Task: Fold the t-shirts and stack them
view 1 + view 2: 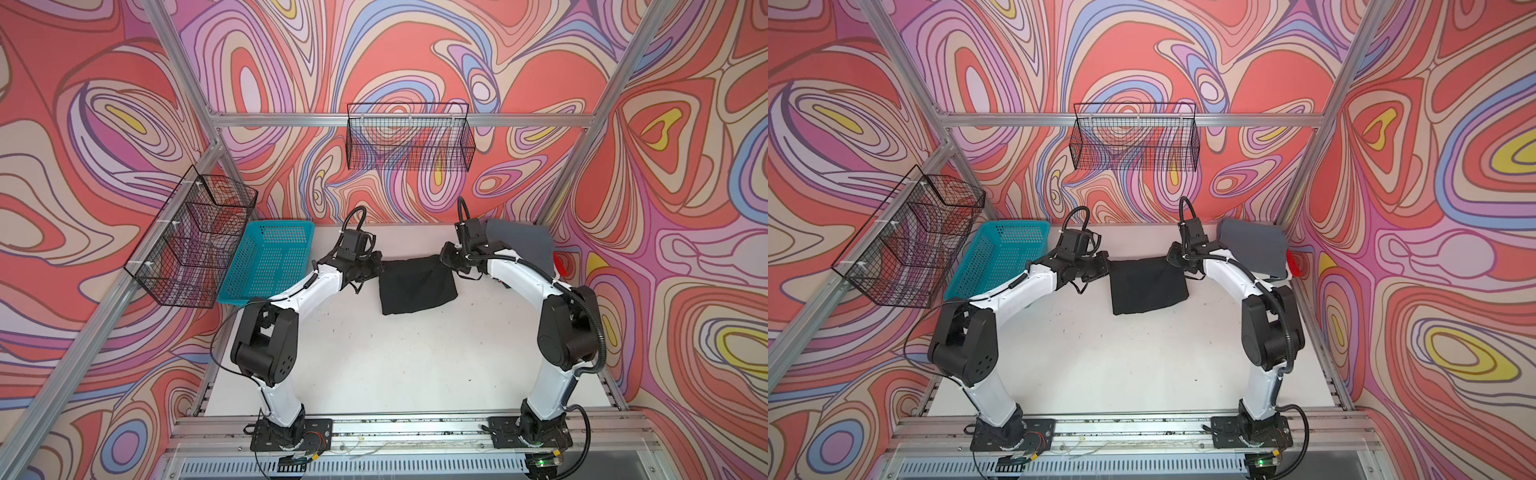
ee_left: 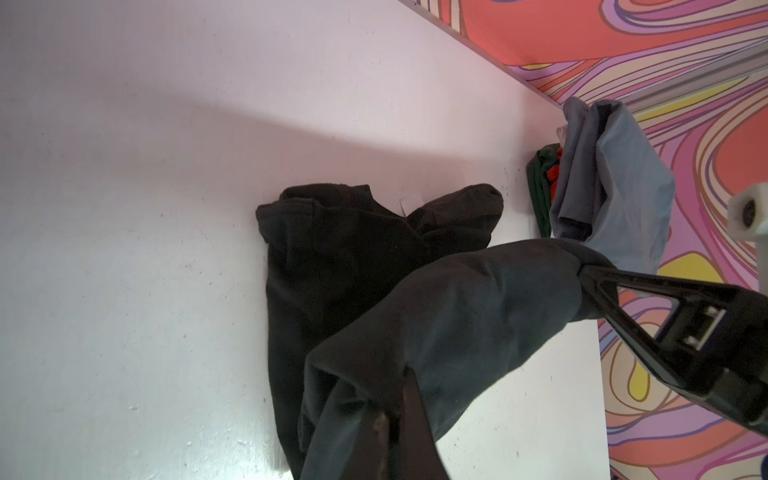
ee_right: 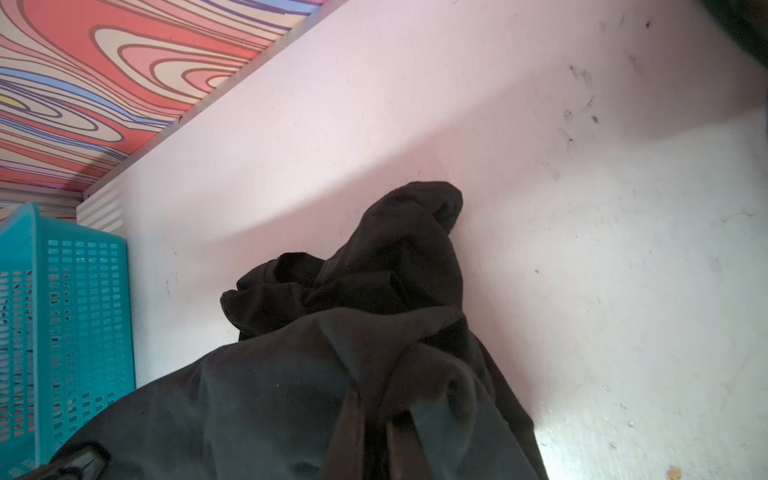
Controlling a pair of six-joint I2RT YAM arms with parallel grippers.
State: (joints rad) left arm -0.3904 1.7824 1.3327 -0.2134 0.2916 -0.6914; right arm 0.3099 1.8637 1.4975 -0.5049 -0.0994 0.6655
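I will next move my left gripper outward and slightly down toward the black t-shirt's far end (image 2: 313,209) to let go of the t-shirt's corner above it, because that end still lies uncovered beyond the gripper.
A black t-shirt (image 1: 415,286) (image 1: 1148,286) hangs between my two grippers over the far middle of the white table, its lower part resting on the surface. My left gripper (image 1: 377,266) (image 1: 1105,266) (image 2: 395,411) is shut on the shirt's left upper corner. My right gripper (image 1: 445,257) (image 1: 1172,255) (image 3: 374,415) is shut on the right upper corner. In both wrist views the bunched black t-shirt (image 2: 353,270) (image 3: 374,291) trails down to the table. A folded slate-grey t-shirt (image 1: 519,245) (image 1: 1254,247) (image 2: 615,187) tops a pile at the far right, over dark green (image 2: 540,187) and red (image 1: 562,266) cloth.
A turquoise perforated basket (image 1: 270,257) (image 1: 1005,253) (image 3: 62,332) stands at the far left of the table. Black wire baskets hang on the back wall (image 1: 409,141) and on the left wall (image 1: 191,237). Aluminium frame rails (image 1: 415,428) run along the near edge.
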